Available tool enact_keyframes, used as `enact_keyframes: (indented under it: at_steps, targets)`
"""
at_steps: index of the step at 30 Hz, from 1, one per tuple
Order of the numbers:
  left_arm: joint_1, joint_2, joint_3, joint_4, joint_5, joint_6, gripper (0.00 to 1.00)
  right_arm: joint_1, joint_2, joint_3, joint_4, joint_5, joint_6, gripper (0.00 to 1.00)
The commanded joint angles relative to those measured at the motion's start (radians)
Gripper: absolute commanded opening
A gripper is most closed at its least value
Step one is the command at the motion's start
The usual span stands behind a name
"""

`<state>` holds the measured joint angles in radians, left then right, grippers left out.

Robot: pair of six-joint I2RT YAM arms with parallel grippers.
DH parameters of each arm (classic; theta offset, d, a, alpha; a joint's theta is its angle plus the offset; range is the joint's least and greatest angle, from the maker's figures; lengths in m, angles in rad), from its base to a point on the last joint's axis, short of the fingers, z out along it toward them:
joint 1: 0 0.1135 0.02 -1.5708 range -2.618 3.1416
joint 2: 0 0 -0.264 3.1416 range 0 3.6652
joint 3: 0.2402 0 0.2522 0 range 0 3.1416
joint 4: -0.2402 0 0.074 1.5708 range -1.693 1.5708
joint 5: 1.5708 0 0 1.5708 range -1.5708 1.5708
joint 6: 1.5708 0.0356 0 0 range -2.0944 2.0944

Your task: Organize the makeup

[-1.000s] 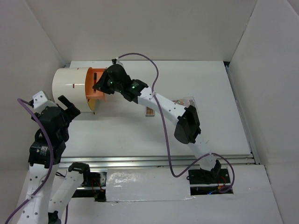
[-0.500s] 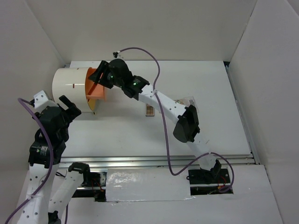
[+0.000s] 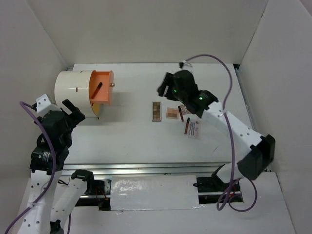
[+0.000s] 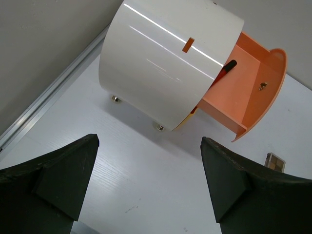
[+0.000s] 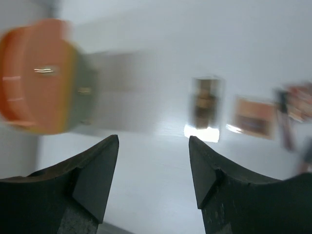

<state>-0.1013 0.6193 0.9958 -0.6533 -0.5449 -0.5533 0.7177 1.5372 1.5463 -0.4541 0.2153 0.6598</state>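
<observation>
The nearer lip tube is below and back from my right gripper. I need to move my right gripper back and down next, onto the lip tube's near end [image 3: 185, 131] [image 5: 302, 168], clear of the other lip tube.
A narrow brown eyeshadow palette [image 3: 156, 111], a small peach palette [image 3: 172, 113], two dark-red lip tubes [image 3: 186, 126] and clear-packaged cards [image 3: 194, 129] lie at mid table. Another lip tube [image 3: 96, 89] lies in the open orange drawer [image 3: 102, 83] of the white cylinder [image 3: 72, 90]. My right gripper [image 3: 163, 88] is open and empty, above the table just behind the palettes. Its blurred view shows the brown palette [image 5: 204, 101] and the peach palette [image 5: 253, 119] ahead. My left gripper [image 3: 73, 109] is open and empty in front of the cylinder [image 4: 165, 73]. The tube [image 4: 225, 68] shows in the drawer [image 4: 243, 92].
White walls close in the table on the left, back and right. The cylinder stands at the far left on small gold feet [image 4: 159, 127]. A metal rail [image 3: 165, 168] runs along the near table edge.
My right arm has pulled away from the orange drawer and swung right to above the palettes. A lip tube now lies in the drawer. The left arm has not moved.
</observation>
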Motion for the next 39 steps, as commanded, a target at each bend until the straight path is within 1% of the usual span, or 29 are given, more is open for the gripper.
enact_keyframes:
  at_steps: [1, 4, 6, 8, 13, 22, 29, 37, 39]
  targets:
    - [0.003, -0.006, 0.026, 0.027, 0.006, 0.004, 0.99, -0.170, -0.127, -0.358, -0.127, 0.111, -0.019, 0.67]
    - [0.003, 0.005, 0.026, 0.027, 0.016, 0.007, 0.99, -0.253, -0.221, -0.523, -0.081, 0.068, -0.035, 0.66]
    - [0.003, 0.014, 0.030, 0.024, 0.019, 0.007, 0.99, -0.265, -0.239, -0.563, -0.072, 0.041, -0.043, 0.66]
    - [0.003, 0.016, 0.029, 0.023, 0.020, 0.007, 0.99, -0.270, -0.233, -0.606, -0.055, 0.027, -0.043, 0.65]
    - [0.002, 0.011, 0.026, 0.029, 0.026, 0.012, 0.99, -0.268, -0.157, -0.669, 0.015, -0.025, -0.028, 0.62]
    - [-0.003, 0.008, 0.026, 0.029, 0.025, 0.013, 0.99, -0.268, -0.039, -0.684, 0.089, -0.051, -0.017, 0.58]
    - [-0.005, 0.008, 0.026, 0.027, 0.023, 0.015, 0.99, -0.267, 0.034, -0.678, 0.106, -0.044, -0.011, 0.57]
    - [-0.008, 0.007, 0.026, 0.029, 0.022, 0.016, 0.99, -0.270, 0.058, -0.698, 0.117, -0.031, 0.009, 0.55]
    - [-0.009, 0.007, 0.026, 0.027, 0.022, 0.016, 0.99, -0.271, 0.066, -0.690, 0.112, -0.031, 0.014, 0.52]
